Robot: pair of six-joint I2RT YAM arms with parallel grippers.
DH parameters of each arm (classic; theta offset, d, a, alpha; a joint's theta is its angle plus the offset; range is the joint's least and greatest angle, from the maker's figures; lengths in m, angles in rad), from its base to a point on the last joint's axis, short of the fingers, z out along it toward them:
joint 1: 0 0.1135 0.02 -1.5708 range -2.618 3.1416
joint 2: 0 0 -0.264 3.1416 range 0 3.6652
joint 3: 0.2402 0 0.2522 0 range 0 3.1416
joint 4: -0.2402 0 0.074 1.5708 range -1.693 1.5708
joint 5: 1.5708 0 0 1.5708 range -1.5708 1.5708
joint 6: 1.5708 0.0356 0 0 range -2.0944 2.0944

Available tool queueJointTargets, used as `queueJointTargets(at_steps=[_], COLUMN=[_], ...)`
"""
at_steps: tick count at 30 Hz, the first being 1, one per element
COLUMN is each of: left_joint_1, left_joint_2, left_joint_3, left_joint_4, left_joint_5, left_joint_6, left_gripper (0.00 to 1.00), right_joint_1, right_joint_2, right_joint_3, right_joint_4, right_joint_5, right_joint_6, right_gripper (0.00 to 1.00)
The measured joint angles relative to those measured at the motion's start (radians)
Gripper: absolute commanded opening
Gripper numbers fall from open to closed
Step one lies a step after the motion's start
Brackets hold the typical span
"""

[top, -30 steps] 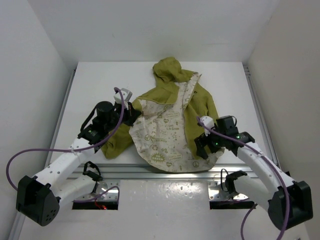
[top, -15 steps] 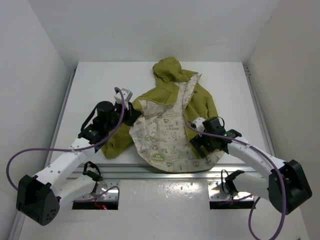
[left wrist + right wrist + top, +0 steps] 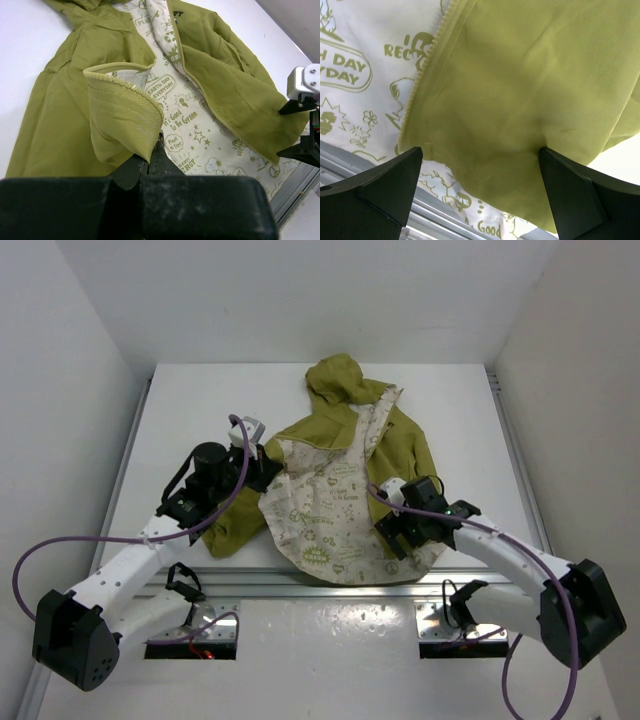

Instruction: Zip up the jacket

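Note:
My right gripper lowers slightly onto the panel's lower corner (image 3: pixel 457 152) beside the zipper teeth (image 3: pixel 427 65) next and closes, since the olive fabric is still below its open fingers.
The olive-green hooded jacket (image 3: pixel 400 445) lies open on the white table, its cream printed lining (image 3: pixel 330 505) face up. My left gripper (image 3: pixel 268 468) is shut on the jacket's left front edge and holds that ribbed corner (image 3: pixel 125 120) folded up off the table. My right gripper (image 3: pixel 398 538) is open and low over the jacket's right front panel (image 3: pixel 530 100), near its lower corner, with the zipper teeth (image 3: pixel 427 65) just to its left. The zipper line (image 3: pixel 210 105) also shows in the left wrist view.
A metal rail (image 3: pixel 330 585) runs along the table's near edge, just below the jacket's hem. White walls (image 3: pixel 60 390) close in the table on the left, right and back. The hood (image 3: pixel 335 375) points to the far side.
My right gripper has moved a little down, staying over the lower right front panel. The left arm has not moved.

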Motion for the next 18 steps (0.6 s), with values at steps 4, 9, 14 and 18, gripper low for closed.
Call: queueJointTargets(at_steps=[4, 9, 14, 18], left_joint_1=[0.0, 0.0, 0.0, 0.0], left_joint_2=[0.0, 0.0, 0.0, 0.006], left_joint_3=[0.0, 0.0, 0.0, 0.0], left_joint_4=[0.0, 0.0, 0.0, 0.0], left_joint_5=[0.0, 0.0, 0.0, 0.0], left_joint_6=[0.0, -0.009, -0.018, -0.019], left_gripper=[0.0, 0.0, 0.0, 0.0], right_joint_1=[0.029, 0.063, 0.068, 0.068], right_joint_2=[-0.037, -0.069, -0.045, 0.017], right_joint_3=[0.0, 0.0, -0.023, -0.029], right_joint_4=[-0.016, -0.015, 0.003, 0.022], right_joint_5=[0.026, 0.037, 0.041, 0.043], right_joint_6=[-0.001, -0.002, -0.003, -0.001], right_gripper=[1.0, 1.0, 1.0, 1.0])
